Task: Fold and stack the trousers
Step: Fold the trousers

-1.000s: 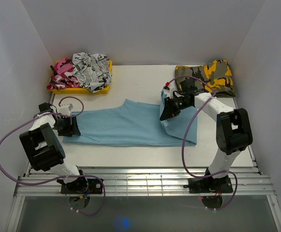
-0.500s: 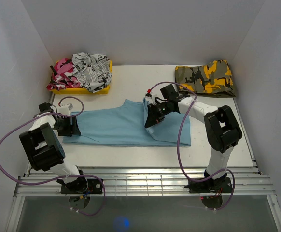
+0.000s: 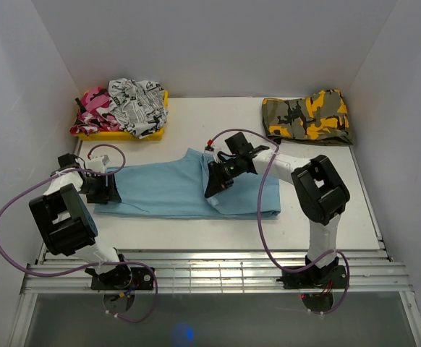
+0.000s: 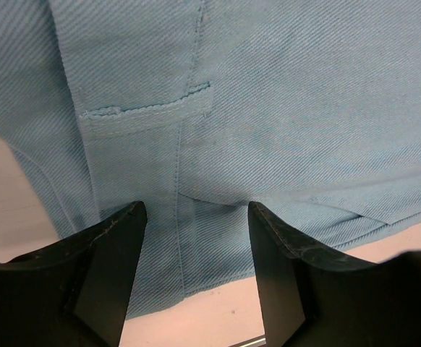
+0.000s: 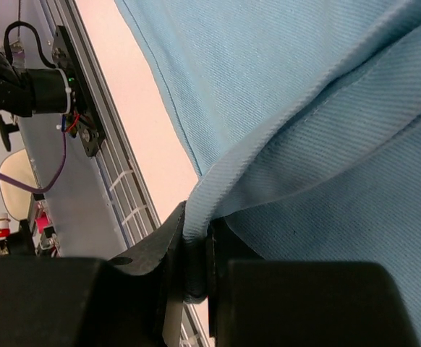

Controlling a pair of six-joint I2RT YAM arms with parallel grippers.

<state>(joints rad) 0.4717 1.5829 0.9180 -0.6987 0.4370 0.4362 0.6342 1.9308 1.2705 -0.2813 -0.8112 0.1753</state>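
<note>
My right gripper will move on low over the trousers' middle toward the waistband end (image 3: pixel 111 202), left in the top view, as the trousers' hem still hangs lifted.
The light-blue trousers (image 3: pixel 168 189) lie flat across the middle of the table, their right end doubled back toward the left. My right gripper (image 3: pixel 216 181) is shut on the hem of that end (image 5: pixel 218 195) and holds it lifted above the cloth's middle. At the trousers' left end, my left gripper (image 3: pixel 106 189) stands open. Its two black fingers (image 4: pixel 105 271) straddle the waistband edge (image 4: pixel 196 246) without pinching it; a belt loop (image 4: pixel 147 114) shows above.
A yellow tray (image 3: pixel 150 132) at the back left holds pink and white patterned garments (image 3: pixel 124 103). A folded camouflage pair (image 3: pixel 308 116) lies at the back right. White walls close in three sides, and a metal rail (image 3: pixel 218 271) runs along the near edge.
My right gripper has carried the trousers' right end leftward, from the right side to the middle, so the fold lengthens. The left arm has stayed put, its jaws barely wider.
</note>
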